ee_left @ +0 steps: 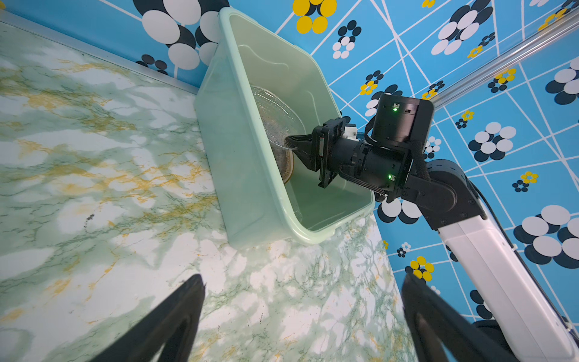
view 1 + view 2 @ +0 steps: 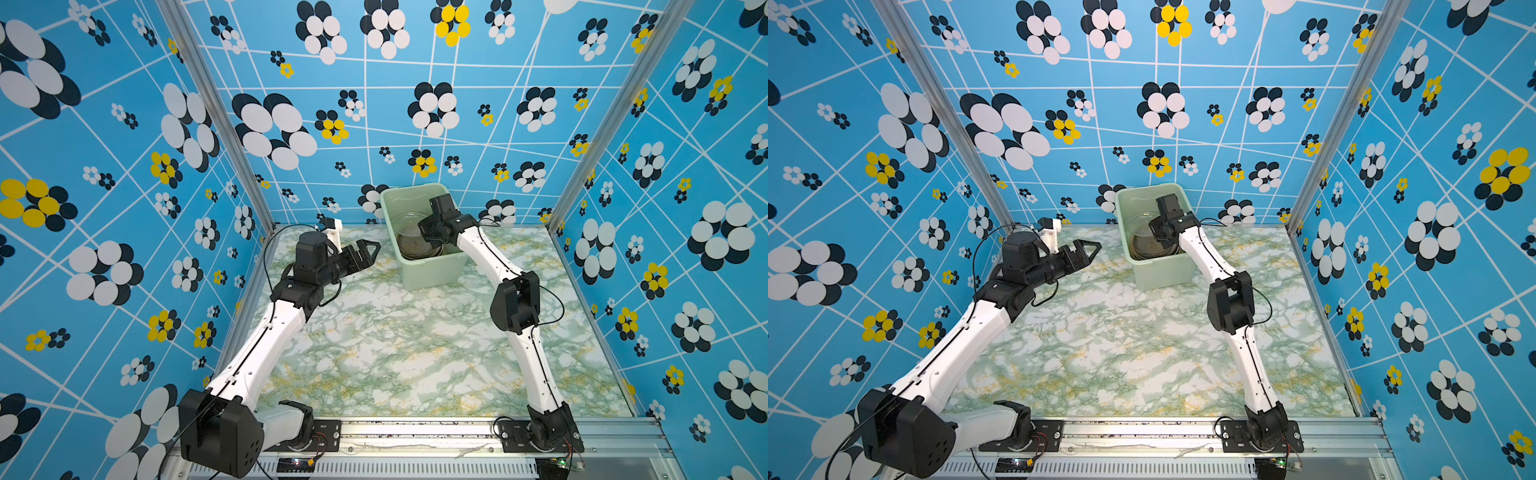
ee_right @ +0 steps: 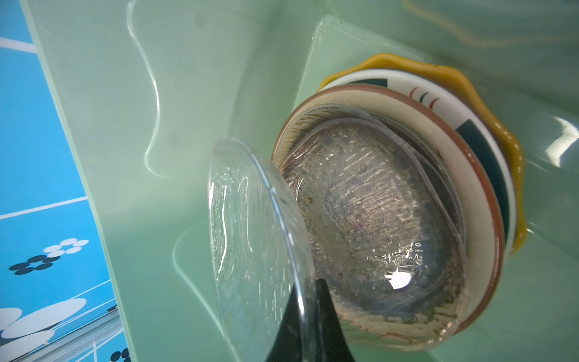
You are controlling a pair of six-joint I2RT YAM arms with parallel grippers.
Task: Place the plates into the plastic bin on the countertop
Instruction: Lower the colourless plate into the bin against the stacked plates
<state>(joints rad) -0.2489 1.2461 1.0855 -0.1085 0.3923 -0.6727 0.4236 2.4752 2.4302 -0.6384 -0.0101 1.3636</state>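
I will next lower my right gripper a little deeper into the bin (image 2: 432, 270), over the glass plates, and let go of the clear plate's rim, because the stack is below it.
The mint-green plastic bin (image 2: 432, 270) (image 2: 1163, 270) (image 1: 238, 175) (image 3: 188, 94) stands at the back of the marble countertop (image 2: 395, 340). Inside it lies a stack of plates: a yellow scalloped one (image 3: 513, 156) lowest, then a white dark-marked one (image 3: 470, 131), a cream brown-rimmed one (image 3: 482, 219) and glass ones (image 3: 369, 219) on top. My right gripper (image 3: 310, 282) (image 2: 428, 237) (image 1: 289, 142) reaches into the bin, shut on the rim of a clear plate (image 3: 250, 219) (image 1: 275, 116) (image 2: 405, 222) tilted on edge above the stack. My left gripper (image 2: 372, 249) (image 2: 1094, 248) (image 1: 304, 282) hangs open and empty left of the bin.
Blue flowered walls close in the back and both sides, with aluminium posts (image 2: 216, 116) at the back corners. A metal rail (image 2: 415, 432) carrying both arm bases runs along the front edge. The bin sits close to the back wall.
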